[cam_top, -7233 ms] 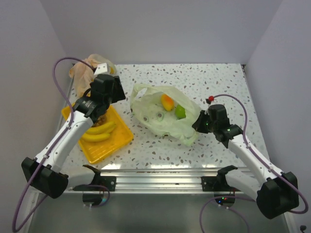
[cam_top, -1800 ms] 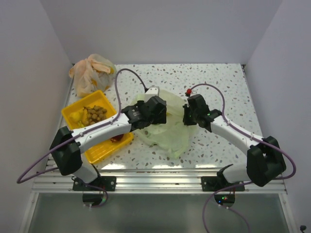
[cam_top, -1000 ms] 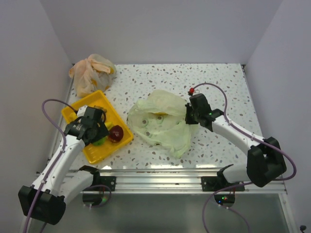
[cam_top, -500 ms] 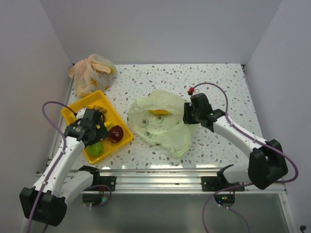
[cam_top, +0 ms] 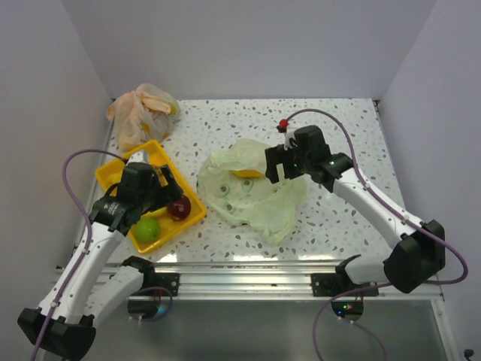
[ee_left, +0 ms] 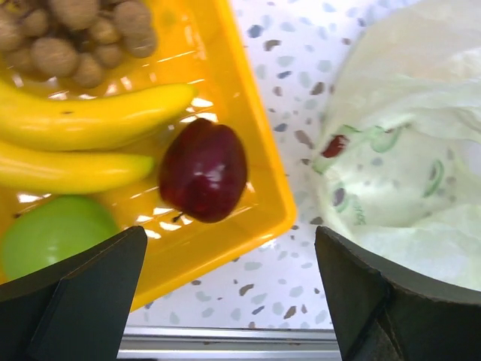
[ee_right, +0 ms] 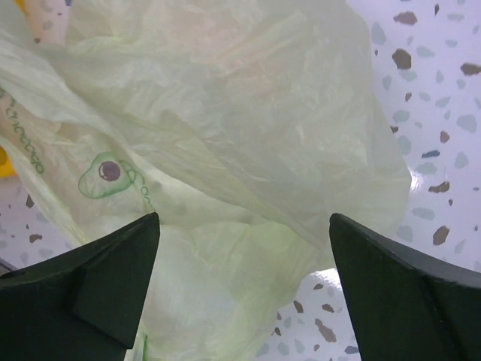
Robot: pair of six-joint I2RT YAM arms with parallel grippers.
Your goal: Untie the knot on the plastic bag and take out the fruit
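Note:
I should next lower my right gripper onto the fold of that edge (cam_top: pixel 252 169) (ee_right: pixel 178 156), because the bag's upper edge hangs over the fruit.
The pale green plastic bag (cam_top: pixel 252 197) lies crumpled and flat mid-table, and an orange-yellow fruit (cam_top: pixel 244 174) shows in its opening. My right gripper (cam_top: pixel 273 165) hovers open over the bag's back right part, with only bag plastic (ee_right: pixel 225 143) below its empty jaws (ee_right: pixel 244 219). My left gripper (cam_top: pixel 167 189) hangs open above the yellow tray's (ee_left: pixel 259 218) near right edge, holding nothing (ee_left: pixel 229 235). In the tray lie a dark red apple (ee_left: pixel 203 170), two bananas (ee_left: pixel 90 116), a green round fruit (ee_left: pixel 52 233) and small brown round fruits (ee_left: pixel 83 37).
An orange-beige plastic bag (cam_top: pixel 140 113) sits at the back left corner beside the side wall. The yellow tray (cam_top: pixel 193 216) is near the table's front left, close to the metal rail (cam_top: pixel 240 263). Speckled tabletop (cam_top: pixel 338 128) lies right of the bag.
My right gripper has opened, let go of the bag's right edge and moved up and left over it. My left gripper has released the green fruit in the tray and drawn back above it.

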